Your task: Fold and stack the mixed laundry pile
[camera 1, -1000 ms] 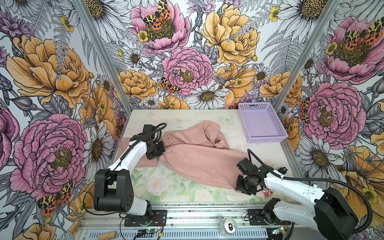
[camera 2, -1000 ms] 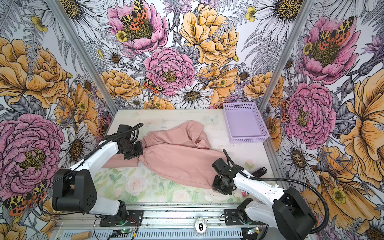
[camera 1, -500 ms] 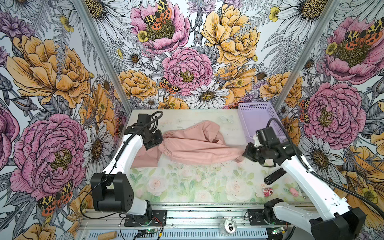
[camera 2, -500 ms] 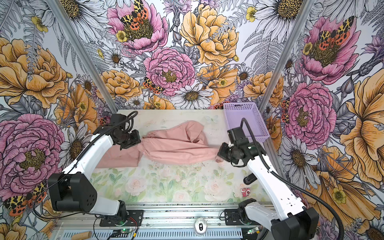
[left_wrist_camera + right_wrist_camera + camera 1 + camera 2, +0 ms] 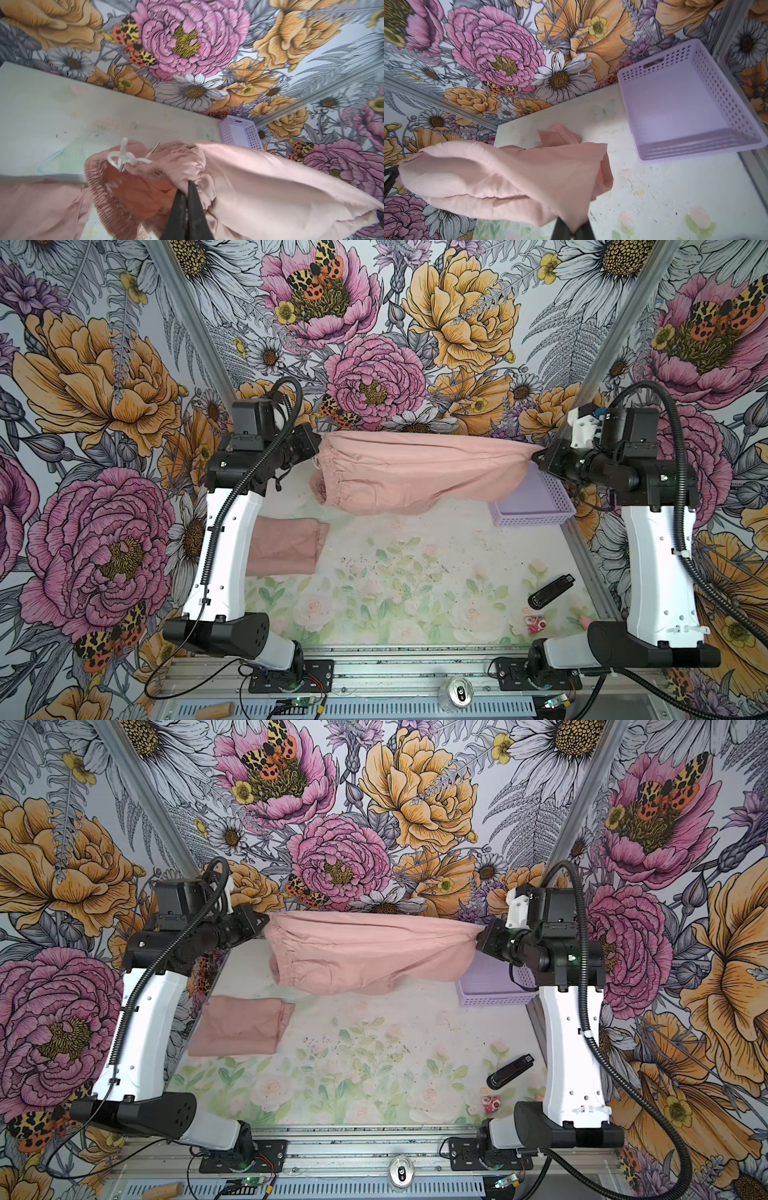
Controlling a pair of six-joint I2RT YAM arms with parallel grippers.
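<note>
The shorts (image 5: 508, 182) hang stretched, so I should next lower my right gripper outward to the open tabletop (image 5: 616, 120) beside the basket and let go of the leg hem corner.
Dusty-pink shorts (image 5: 415, 472) (image 5: 365, 952) with a gathered drawstring waistband (image 5: 99, 187) hang stretched in the air between both arms, high over the back of the table. My left gripper (image 5: 318, 448) (image 5: 188, 187) is shut on the waistband end; a white drawstring (image 5: 126, 155) dangles there. My right gripper (image 5: 534, 458) (image 5: 574, 230) is shut on the opposite end of the shorts (image 5: 508, 182). A folded dusty-pink garment (image 5: 286, 547) (image 5: 241, 1027) lies flat at the table's left side, partly hidden by my left arm. No print is visible on the shorts.
A lavender perforated basket (image 5: 532, 506) (image 5: 685, 108) stands empty at the back right, below my right gripper. A black stapler-like object (image 5: 550, 591) and a small red-and-white item (image 5: 534, 623) lie front right. Floral walls close in three sides.
Both arms have risen from the table, lifting the shorts and pulling them taut between them. The right gripper closed on the shorts' far end and swung up to the back right.
</note>
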